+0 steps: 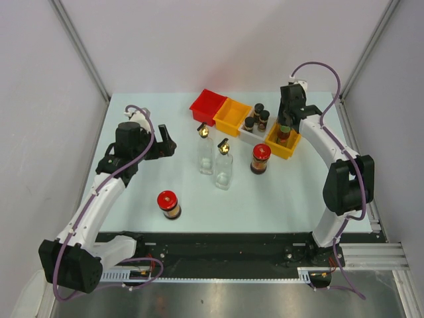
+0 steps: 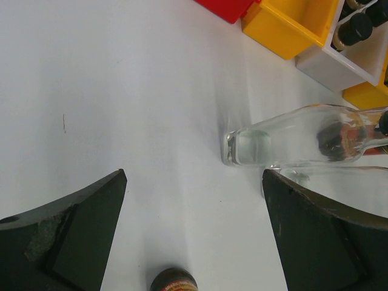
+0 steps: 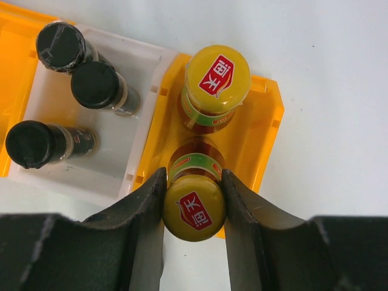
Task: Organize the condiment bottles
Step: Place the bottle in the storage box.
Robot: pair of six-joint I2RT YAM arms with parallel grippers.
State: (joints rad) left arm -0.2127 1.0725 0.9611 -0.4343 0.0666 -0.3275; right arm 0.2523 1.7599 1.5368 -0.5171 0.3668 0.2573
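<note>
I should move my left gripper to the right in the top view, onto the nearer glass bottle's gold spout, because that bottle is still outside the bins.
My right gripper (image 3: 193,182) is shut on the yellow cap of a sauce bottle (image 3: 194,209), whose body is inside the right orange bin (image 3: 267,130). A second yellow-capped sauce bottle (image 3: 216,82) stands behind it in the same bin. Three black-capped shakers (image 3: 97,85) sit in the white bin (image 3: 142,100). Two clear glass bottles (image 1: 205,151) (image 1: 224,169) with gold spouts stand mid-table. One red-lidded jar (image 1: 260,159) is to their right, another (image 1: 169,204) is nearer the front. My left gripper (image 2: 194,176) hangs open and empty over the table, left of the glass bottle (image 2: 291,136).
A red bin (image 1: 207,106) and a second orange bin (image 1: 231,116) line up at the back, left of the white bin (image 1: 255,131). Grey walls close in the table's left, right and back sides. The red-lidded jar (image 2: 174,280) shows at the bottom edge of the left wrist view.
</note>
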